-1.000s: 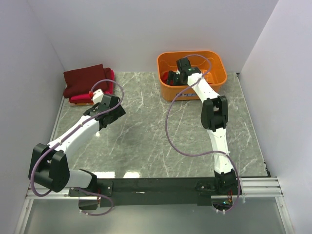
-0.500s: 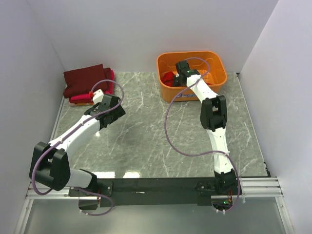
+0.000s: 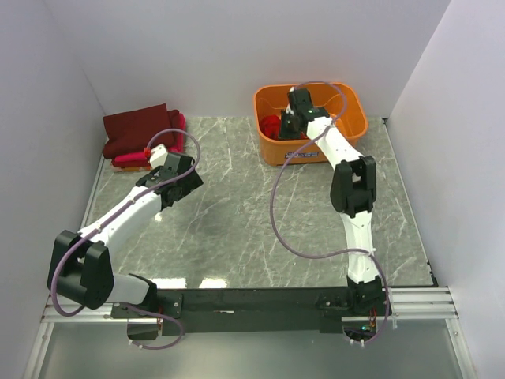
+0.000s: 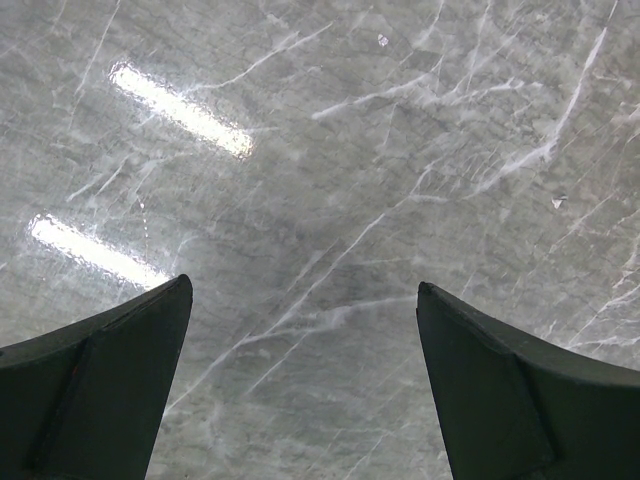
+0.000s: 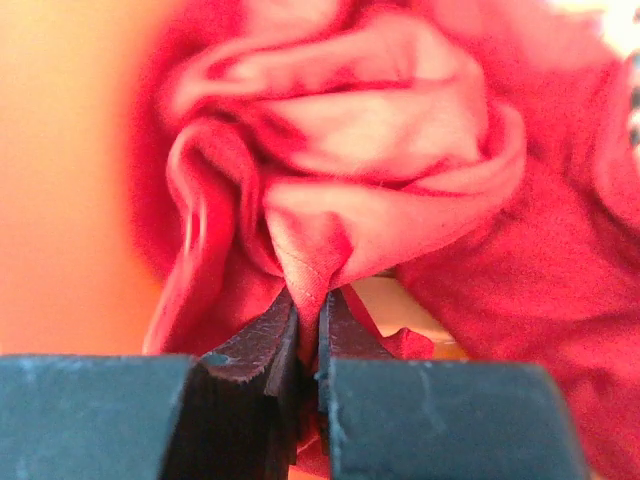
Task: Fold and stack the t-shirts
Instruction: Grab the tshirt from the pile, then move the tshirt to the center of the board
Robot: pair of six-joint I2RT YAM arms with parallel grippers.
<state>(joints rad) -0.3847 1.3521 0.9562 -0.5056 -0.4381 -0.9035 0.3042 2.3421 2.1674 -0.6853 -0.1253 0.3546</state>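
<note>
Next, the right gripper lifts over the basket's rim, lowers and releases on the bare marble, which lies back from it and to its right in the top view.
A crumpled bright red t-shirt [image 3: 273, 125] lies in the orange basket [image 3: 353, 131] at the back right. My right gripper [image 3: 286, 125] reaches down into the basket and is shut on a pinched fold of this red t-shirt [image 5: 370, 130], the cloth squeezed between the right gripper's [image 5: 308, 305] dark pads. A folded dark maroon t-shirt [image 3: 138, 126] rests on a folded pinkish-red t-shirt [image 3: 130, 161] at the back left. Near that stack, my left gripper [image 3: 183, 183] hovers over bare marble, and the left gripper [image 4: 303, 284] is wide open with nothing in it.
The basket's orange wall [image 5: 60, 200] stands close on the left of the right wrist view. The grey marble table [image 3: 237, 221] is bounded by white walls at the back and both sides. A purple cable loops off each arm.
My right gripper has closed on a fold of the red t-shirt in the basket, and its wrist has risen slightly. The left arm has not moved.
</note>
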